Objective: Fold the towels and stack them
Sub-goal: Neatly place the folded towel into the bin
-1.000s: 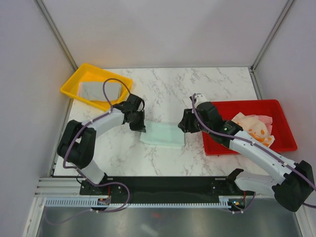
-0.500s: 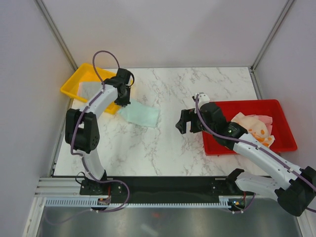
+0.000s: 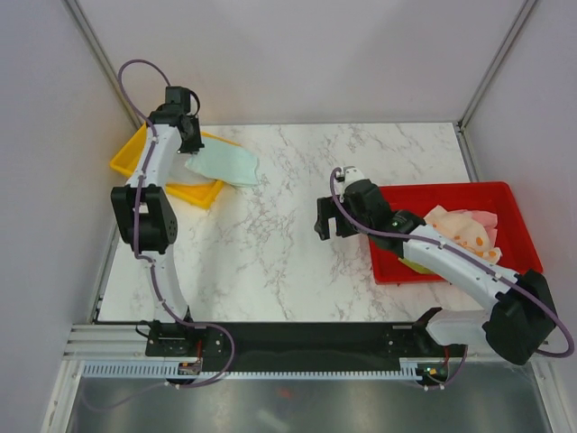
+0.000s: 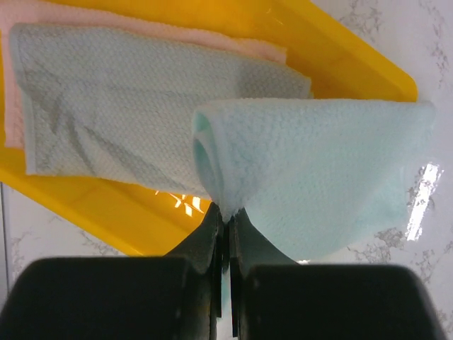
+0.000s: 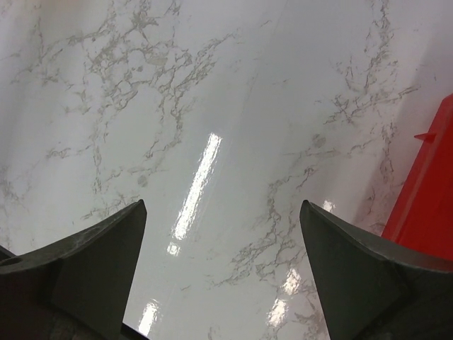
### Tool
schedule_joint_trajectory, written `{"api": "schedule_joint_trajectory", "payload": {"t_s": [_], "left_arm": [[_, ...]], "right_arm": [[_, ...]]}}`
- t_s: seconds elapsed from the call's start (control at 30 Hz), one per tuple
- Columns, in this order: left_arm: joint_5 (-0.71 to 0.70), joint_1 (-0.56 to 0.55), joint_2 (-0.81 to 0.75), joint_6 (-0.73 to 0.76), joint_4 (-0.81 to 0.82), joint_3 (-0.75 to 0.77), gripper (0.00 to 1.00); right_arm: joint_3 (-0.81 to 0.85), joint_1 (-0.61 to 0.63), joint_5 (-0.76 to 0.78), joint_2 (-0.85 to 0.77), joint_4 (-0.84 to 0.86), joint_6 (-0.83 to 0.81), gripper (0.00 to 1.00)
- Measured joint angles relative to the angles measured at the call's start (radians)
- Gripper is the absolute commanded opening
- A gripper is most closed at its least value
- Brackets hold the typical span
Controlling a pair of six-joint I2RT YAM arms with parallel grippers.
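Observation:
My left gripper, which hangs over the yellow tray's rim, draws the mint green towel (image 3: 225,167) to the left in the top view across the grey towel next.
My left gripper (image 3: 187,144) is shut on the edge of a folded mint green towel (image 3: 225,167), which hangs over the right rim of the yellow tray (image 3: 123,161). In the left wrist view the jaws (image 4: 226,212) pinch the mint towel (image 4: 318,170) above a folded grey towel (image 4: 106,106). The grey one lies on a pale pink towel (image 4: 141,25) inside the tray (image 4: 92,212). My right gripper (image 3: 323,221) stands open over bare marble, its fingers wide apart (image 5: 223,205) with nothing between them. Crumpled cream towels with orange shapes (image 3: 464,233) lie in the red tray (image 3: 433,188).
The red tray's corner (image 5: 432,184) sits just right of my right gripper. The marble table (image 3: 270,244) is ringed by grey walls. A black rail (image 3: 297,338) with both arm bases runs along the near edge.
The left arm carried the mint towel from the table's middle up and left to the yellow tray. The right gripper let go, opened wide and shifted slightly back.

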Motion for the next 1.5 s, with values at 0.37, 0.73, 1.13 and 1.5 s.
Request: {"api": "schedule_joint_trajectory", "payload": {"t_s": [0.37,0.73,1.13,1.5], "left_arm": [[-0.023,0.108,0.078,0.105,-0.013,0.079,0.02],[-0.075,0.225,0.202,0.125,0.018,0.215,0.18],[-0.235,0.223,0.343,0.125,0.05,0.301,0.64],[-0.247,0.142,0.156,0.1,0.137,0.245,0.39]], "right_arm": [[0.049,-0.004,0.02,0.105,0.005,-0.049,0.98],[0.068,-0.018,0.029,0.129,0.018,-0.085,0.98],[0.071,-0.03,0.048,0.18,0.02,-0.097,0.98],[0.103,-0.031,0.047,0.171,0.003,-0.065,0.98]]}}
